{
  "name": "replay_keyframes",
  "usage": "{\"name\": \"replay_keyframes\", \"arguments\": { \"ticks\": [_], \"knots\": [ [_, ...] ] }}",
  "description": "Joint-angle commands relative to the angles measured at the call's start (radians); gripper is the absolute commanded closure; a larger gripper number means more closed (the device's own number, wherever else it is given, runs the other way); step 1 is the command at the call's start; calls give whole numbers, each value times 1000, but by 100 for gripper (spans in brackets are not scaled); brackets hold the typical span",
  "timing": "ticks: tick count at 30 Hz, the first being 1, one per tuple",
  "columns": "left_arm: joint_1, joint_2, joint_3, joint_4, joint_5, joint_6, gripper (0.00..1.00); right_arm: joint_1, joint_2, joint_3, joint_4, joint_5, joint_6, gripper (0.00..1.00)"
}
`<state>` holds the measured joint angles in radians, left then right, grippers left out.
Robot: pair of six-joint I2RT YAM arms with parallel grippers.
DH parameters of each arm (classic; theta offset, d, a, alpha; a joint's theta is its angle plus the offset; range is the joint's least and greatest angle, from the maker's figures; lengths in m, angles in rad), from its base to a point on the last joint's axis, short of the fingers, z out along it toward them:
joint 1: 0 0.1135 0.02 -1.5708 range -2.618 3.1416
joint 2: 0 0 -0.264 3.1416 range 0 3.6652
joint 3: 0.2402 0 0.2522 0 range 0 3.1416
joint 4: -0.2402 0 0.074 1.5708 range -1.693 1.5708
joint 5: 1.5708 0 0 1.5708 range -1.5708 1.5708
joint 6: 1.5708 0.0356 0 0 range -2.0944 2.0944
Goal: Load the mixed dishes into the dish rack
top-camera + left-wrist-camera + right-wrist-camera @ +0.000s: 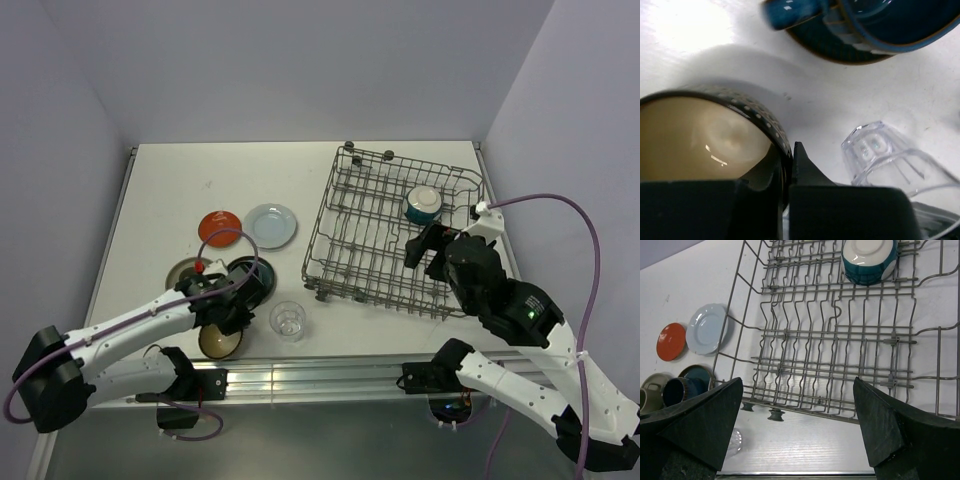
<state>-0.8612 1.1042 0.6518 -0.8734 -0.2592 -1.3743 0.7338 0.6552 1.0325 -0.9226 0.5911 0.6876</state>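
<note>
The left gripper will lift toward the rack's near corner (313, 282) to release the bowl in a handover, because that corner is to the gripper's right in the top view.
My left gripper (222, 322) is shut on the rim of the brown bowl (220, 341), which is near the table's front edge. In the left wrist view one finger is inside the bowl (705, 135) and one outside, the gripper (788, 167) pinching the dotted rim. The clear glass cup (288, 320) stands just right of it, and shows in the left wrist view (885, 155). The dish rack (395, 235) holds the cream/teal bowl (422, 203). My right gripper (425, 250) is open and empty above the rack's near side (799, 425).
A red-orange plate (218, 225) and a pale blue plate (270, 225) lie left of the rack. A grey-beige plate (183, 270) and a dark teal plate (256, 282) with a dark blue cup (675, 390) on it lie behind the brown bowl.
</note>
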Motion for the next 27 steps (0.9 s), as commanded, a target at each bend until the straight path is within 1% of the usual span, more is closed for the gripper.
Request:
{"name": "replay_keyframes", "arguments": {
  "ticks": [1,6,7,9,10,11,12,14,15,17,18,20,21,22,24,25,27],
  "knots": [
    [7,-67,-21,-16,-69,-11,100,7,-9,41,-10,-2,10,2],
    [5,-185,46,-136,-69,-11,100,6,1,34,4,-51,0,2],
    [5,-232,83,-153,-63,-8,100,6,3,31,11,-66,-6,2],
    [4,-276,123,-187,-49,20,100,6,6,23,31,-132,-17,2],
    [4,-312,175,-191,-42,33,100,6,11,18,62,-161,-32,2],
    [4,-328,199,-164,-11,53,100,6,15,6,80,-234,-40,2],
    [4,-360,238,-130,20,113,100,6,24,1,123,-276,-55,2],
    [4,-388,259,-31,95,171,100,6,35,-23,172,-361,-60,2],
    [4,-411,264,84,176,211,100,6,43,-32,224,-440,-57,2],
    [4,-426,258,198,247,239,100,6,49,-61,270,-506,-48,2],
    [4,-438,241,297,297,245,100,6,52,-71,312,-566,-37,2],
    [4,-445,223,384,334,236,100,7,55,-95,352,-624,-28,2],
    [4,-445,204,458,360,221,100,12,54,-103,391,-670,-20,2],
    [4,-442,198,487,365,210,100,22,50,-118,410,-688,-16,2],
    [4,-423,192,530,362,175,100,44,44,-129,465,-703,3,2],
    [4,-417,187,577,364,164,100,59,44,-141,485,-705,7,2],
    [2,-400,174,634,367,120,100,108,60,-144,519,-694,9,3]
  ]
}}
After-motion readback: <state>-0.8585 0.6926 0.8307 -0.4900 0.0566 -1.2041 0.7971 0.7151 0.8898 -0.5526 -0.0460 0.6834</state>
